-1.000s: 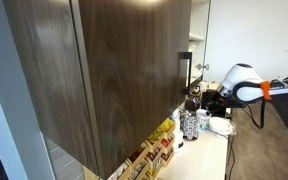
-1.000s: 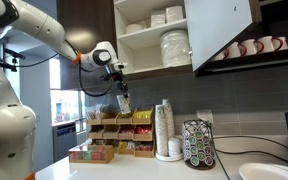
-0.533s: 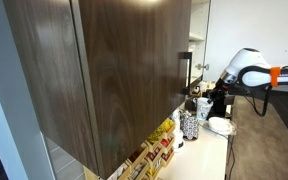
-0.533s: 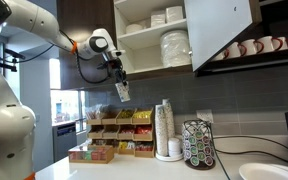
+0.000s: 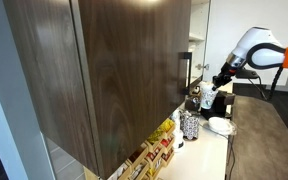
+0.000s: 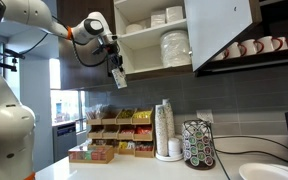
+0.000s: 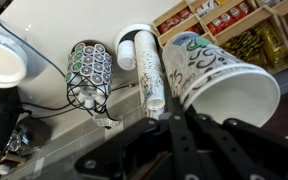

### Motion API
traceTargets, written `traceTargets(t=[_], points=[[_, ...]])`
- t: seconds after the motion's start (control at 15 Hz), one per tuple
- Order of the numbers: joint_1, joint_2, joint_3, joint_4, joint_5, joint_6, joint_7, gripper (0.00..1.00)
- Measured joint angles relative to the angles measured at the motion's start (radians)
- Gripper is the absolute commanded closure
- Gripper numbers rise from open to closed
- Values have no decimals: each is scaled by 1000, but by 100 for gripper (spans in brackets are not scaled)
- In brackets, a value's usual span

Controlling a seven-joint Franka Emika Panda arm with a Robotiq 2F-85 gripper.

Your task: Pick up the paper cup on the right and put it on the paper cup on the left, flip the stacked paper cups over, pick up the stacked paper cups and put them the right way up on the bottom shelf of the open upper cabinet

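My gripper lifts the cups next, reaches outward over the empty end of the bottom shelf (image 6: 149, 70) and releases, as that end lies higher than the cups.
My gripper (image 6: 114, 68) is shut on a short stack of paper cups (image 6: 118, 78), white with a dark print, and holds it in the air just left of the open upper cabinet (image 6: 152, 40). In the wrist view the held stack of cups (image 7: 219, 75) fills the upper right, mouth toward the camera, pinched at the fingers (image 7: 174, 118). In an exterior view the large dark-brown door (image 5: 104, 70) fills the frame and the gripper (image 5: 219, 80) with the cups (image 5: 210, 96) hangs beyond it. The bottom shelf (image 6: 149, 70) holds stacked plates at its right.
On the counter stand a tall stack of paper cups (image 6: 164, 128), a speckled pod holder (image 6: 197, 145), a white bowl (image 6: 266, 172) and snack boxes (image 6: 119, 135). Mugs (image 6: 249, 47) stand on a shelf on the right. One cabinet door (image 6: 219, 30) stands open.
The arm has lifted the held cups from about counter-rack height up to a little below the cabinet's bottom shelf, staying left of the opening.
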Motion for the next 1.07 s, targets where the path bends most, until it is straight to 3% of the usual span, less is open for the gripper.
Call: traceTargets(t=[0.6, 1.07], points=[[-4, 142, 13, 377, 0, -179, -20, 97], [-3, 352, 31, 645, -3, -202, 2, 98]])
